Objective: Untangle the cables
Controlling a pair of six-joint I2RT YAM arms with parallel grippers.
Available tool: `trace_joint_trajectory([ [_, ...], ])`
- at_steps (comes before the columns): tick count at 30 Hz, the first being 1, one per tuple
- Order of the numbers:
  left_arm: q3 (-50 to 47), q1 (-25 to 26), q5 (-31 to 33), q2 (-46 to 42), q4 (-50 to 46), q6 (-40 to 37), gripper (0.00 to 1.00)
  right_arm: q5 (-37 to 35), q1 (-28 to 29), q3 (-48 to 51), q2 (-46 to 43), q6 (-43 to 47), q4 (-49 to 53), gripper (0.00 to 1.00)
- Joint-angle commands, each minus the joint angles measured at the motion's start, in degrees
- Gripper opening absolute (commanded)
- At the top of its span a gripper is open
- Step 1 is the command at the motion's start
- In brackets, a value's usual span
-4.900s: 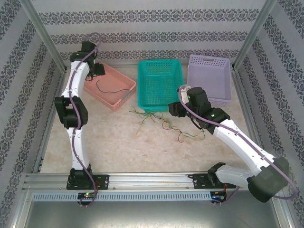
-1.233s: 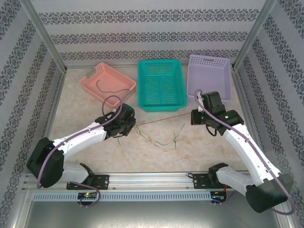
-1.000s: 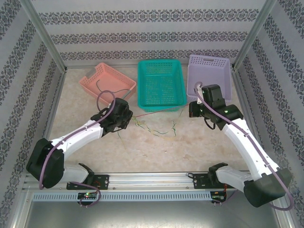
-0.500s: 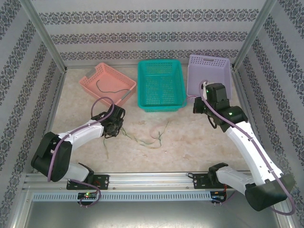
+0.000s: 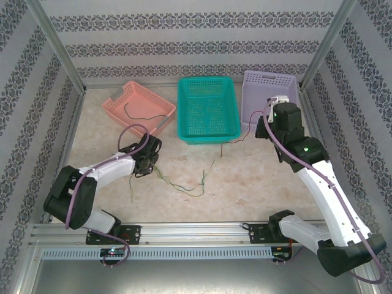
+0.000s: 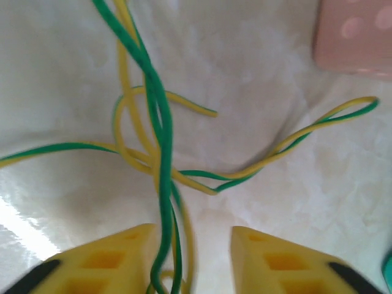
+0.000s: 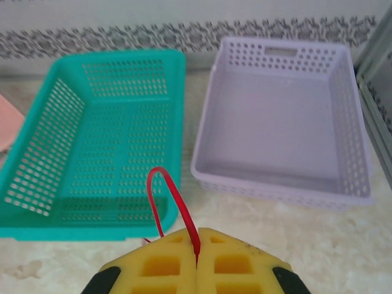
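My right gripper should rise outward, go down over the teal basket and free the red cable (image 5: 236,139), because that basket is outward of the gripper, toward the pink one.
Thin green and yellow cables (image 5: 177,184) lie loosely crossed on the table in front of my left gripper (image 5: 147,165). In the left wrist view these cables (image 6: 160,135) run down between the yellow fingers of the left gripper (image 6: 191,257), close to the left finger; the jaws stand apart. My right gripper (image 5: 260,127) hovers by the purple basket's front left corner. It is shut (image 7: 197,245) on a red cable (image 7: 178,203) that loops up from the pads. The rest of the red cable (image 5: 236,139) trails leftward to the table, apart from the green-yellow strands.
Three baskets stand at the back: pink (image 5: 160,104) holding a dark cable (image 5: 138,113), teal (image 5: 207,135) and purple (image 5: 269,79). The pink basket's corner (image 6: 355,30) is near the left gripper. Metal frame posts and patterned walls enclose the table.
The right gripper rose and moved back-right toward the purple basket, pulling the red cable out of the bunch. The left gripper's jaws partly closed, and the green-yellow strands slid toward the front left.
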State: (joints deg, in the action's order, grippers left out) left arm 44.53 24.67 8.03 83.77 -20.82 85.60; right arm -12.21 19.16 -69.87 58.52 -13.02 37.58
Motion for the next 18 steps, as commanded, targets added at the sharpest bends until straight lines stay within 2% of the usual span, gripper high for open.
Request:
trace_joint_trajectory([
  [1, 4.4, -0.5, 0.4, 0.4, -1.4, -2.8, 0.47, -0.7, 0.9, -4.7, -0.7, 1.7, -1.3, 0.00],
  [11, 11.0, -0.5, -1.6, -0.7, -2.4, -5.4, 0.66, 1.4, 1.2, -15.5, 1.3, 1.0, -4.0, 0.00],
  [14, 14.2, -0.5, -2.4, -0.4, -5.1, -6.8, 0.75, 2.1, 1.2, -18.2, 3.7, 0.5, -5.6, 0.00],
  [18, 17.1, -0.6, -4.1, -0.3, -9.3, -6.9, 0.79, 3.5, 1.1, -20.9, 8.7, -1.9, -8.5, 0.00],
])
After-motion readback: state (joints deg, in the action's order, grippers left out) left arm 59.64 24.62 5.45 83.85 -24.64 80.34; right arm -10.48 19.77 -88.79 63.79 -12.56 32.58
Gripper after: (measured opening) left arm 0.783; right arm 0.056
